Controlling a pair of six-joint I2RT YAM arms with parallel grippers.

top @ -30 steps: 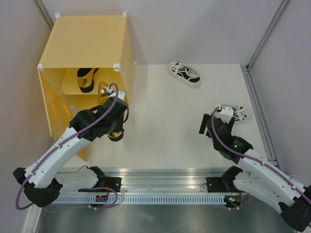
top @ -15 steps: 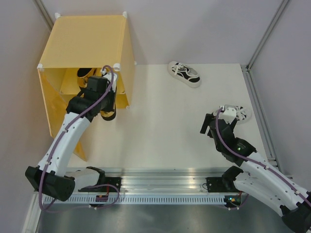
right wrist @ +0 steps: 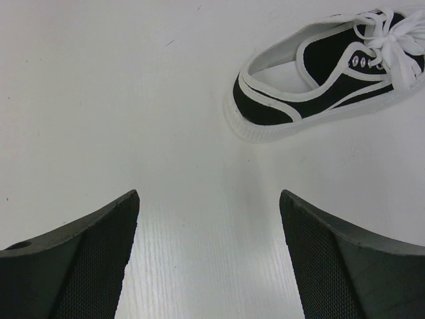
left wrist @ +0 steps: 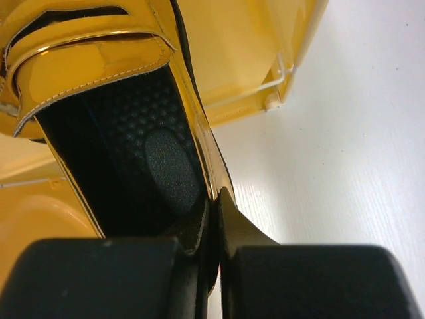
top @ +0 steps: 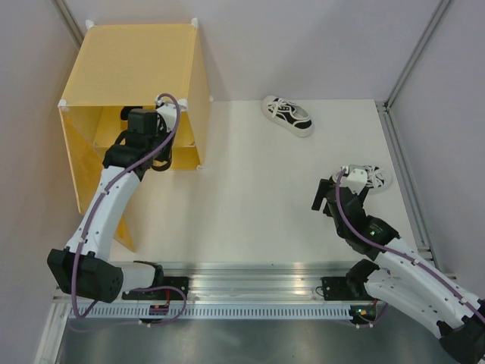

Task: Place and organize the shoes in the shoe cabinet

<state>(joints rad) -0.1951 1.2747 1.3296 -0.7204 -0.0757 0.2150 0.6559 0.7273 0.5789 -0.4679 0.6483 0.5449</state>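
Note:
I need to move my left gripper gently a little outward next, deeper into the cabinet, and open it, because the gold loafer's heel still sticks out past the edge of the inner shelf.
My left gripper reaches into the open front of the yellow-orange shoe cabinet. In the left wrist view it is shut on the side wall of a shiny gold loafer with a black inside. From above, the wrist hides that loafer. The second gold loafer shows partly on the inner shelf behind the arm. My right gripper is open and empty, just short of a white sneaker with black trim. The other white sneaker lies at the back of the table.
The cabinet's door hangs open at the left, beside my left arm. The cabinet's lower right corner connector stands on the white table. Grey walls and metal posts close in the table at the back and sides.
My left arm has carried the gold loafer from in front of the cabinet into its opening. My right gripper has barely moved by the sneaker.

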